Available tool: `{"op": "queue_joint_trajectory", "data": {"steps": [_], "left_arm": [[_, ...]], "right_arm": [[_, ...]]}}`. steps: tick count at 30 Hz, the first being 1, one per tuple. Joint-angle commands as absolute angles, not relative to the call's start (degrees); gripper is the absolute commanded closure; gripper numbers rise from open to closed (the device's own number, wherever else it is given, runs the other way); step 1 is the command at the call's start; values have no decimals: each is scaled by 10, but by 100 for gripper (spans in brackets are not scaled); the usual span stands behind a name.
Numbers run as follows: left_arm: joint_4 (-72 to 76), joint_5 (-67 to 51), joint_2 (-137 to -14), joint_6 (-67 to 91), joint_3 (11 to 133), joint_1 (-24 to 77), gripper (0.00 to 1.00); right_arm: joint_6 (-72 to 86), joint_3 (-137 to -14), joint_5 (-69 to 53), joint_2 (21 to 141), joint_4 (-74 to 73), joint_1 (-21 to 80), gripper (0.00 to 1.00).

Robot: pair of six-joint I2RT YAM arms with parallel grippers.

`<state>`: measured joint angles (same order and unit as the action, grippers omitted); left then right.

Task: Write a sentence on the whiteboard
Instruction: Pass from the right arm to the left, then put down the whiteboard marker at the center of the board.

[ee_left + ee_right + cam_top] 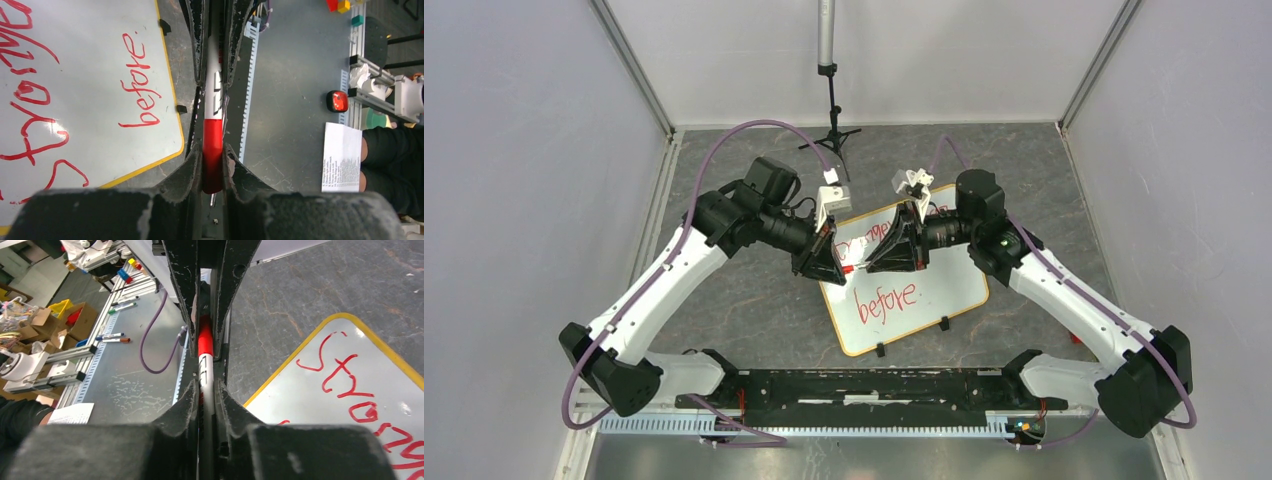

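The marker is in my left gripper. It should go down and to the left in the top view, past the whiteboard's edge, onto the dark table (786,318), which is empty there.
The whiteboard (944,285) lies tilted on the dark table, yellow-orange framed, with two black clip feet at its near edge. The sentence (886,300) is in red marker; "before" (140,82) reads clearly, and a row starting with capital S (345,375) runs above it. A red-capped white marker (856,268) hangs level over the board's left corner, between both grippers. My left gripper (212,150) is shut on the marker's red cap (212,145). Facing it, my right gripper (205,390) is shut on the marker's white barrel (206,375).
A black tripod stand (829,110) rises at the back of the table. Grey enclosure walls close both sides. The black base rail (854,385) runs along the near edge. Off the table lie a printed sheet (341,157), loose markers (117,337) and a purple cable (155,352).
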<state>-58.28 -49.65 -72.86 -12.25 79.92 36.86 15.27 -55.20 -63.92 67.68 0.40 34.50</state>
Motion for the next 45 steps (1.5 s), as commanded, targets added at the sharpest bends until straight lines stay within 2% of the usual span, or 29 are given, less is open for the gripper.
{"op": "queue_joint_trajectory", "data": {"steps": [1, 6, 14, 20, 26, 30, 39, 45], "left_arm": [[-420, -559, -720, -61, 785, 319, 98], [-391, -599, -672, -29, 737, 222, 97], [-426, -627, -647, -38, 724, 58, 98], [-533, -600, -701, -162, 731, -115, 98], [-552, -449, -764, -279, 689, -198, 97], [-503, -361, -773, -322, 612, -209, 97], [-389, -256, -796, -353, 483, -208, 92], [-388, -244, -817, -398, 460, -206, 80]], "right_arm": [[124, -587, -620, 679, 4, 343, 74], [124, -610, -617, 654, -21, 273, 37], [146, -624, -625, 628, -24, 154, 3], [107, -605, -650, 617, -71, 56, 2], [-71, -601, -612, 606, -231, 4, 2], [-134, -572, -577, 595, -279, 4, 2], [-172, -527, -548, 572, -284, -14, 2], [-190, -526, -536, 573, -294, -16, 2]]}}
